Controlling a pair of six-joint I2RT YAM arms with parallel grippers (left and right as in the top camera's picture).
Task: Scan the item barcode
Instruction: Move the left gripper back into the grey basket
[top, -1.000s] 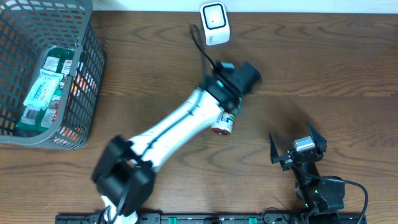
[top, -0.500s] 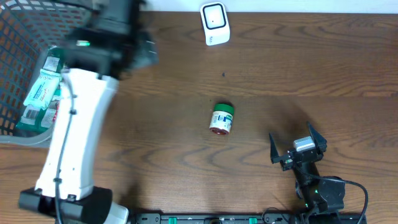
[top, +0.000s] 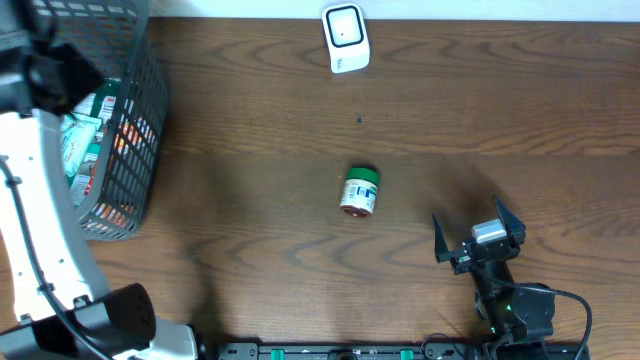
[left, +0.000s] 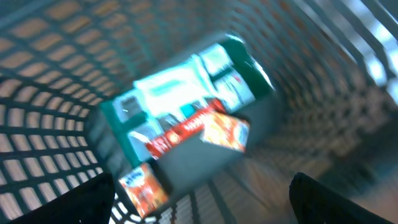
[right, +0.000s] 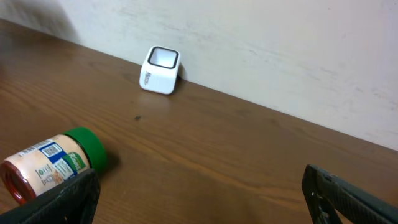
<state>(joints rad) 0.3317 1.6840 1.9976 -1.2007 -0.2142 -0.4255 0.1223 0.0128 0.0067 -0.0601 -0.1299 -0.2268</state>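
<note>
The pale green pack lies uncovered on top of the other packets (left: 186, 118), so my left gripper moves down to that pack in the grey basket (top: 135, 150) next.
A small jar (top: 358, 192) with a green lid lies on its side in the middle of the table, free of both grippers; the right wrist view has it at the lower left (right: 53, 165). The white barcode scanner (top: 345, 38) stands at the far edge (right: 160, 70). My left gripper (top: 62, 78) hangs blurred over the grey basket (top: 135, 150), open, with nothing between its fingers (left: 202, 208). Below it lie several packets (left: 186, 118) on the basket floor. My right gripper (top: 478, 240) rests open and empty at the near right (right: 205, 205).
The mesh basket wall (left: 50, 93) rings the left wrist view. The left arm's white link (top: 40, 230) runs down the table's left side. A pale wall (right: 280, 43) stands right behind the scanner.
The left arm has swung from the jar in the middle of the table over to the basket at the left. The jar stays lying where it was. The right arm has not moved.
</note>
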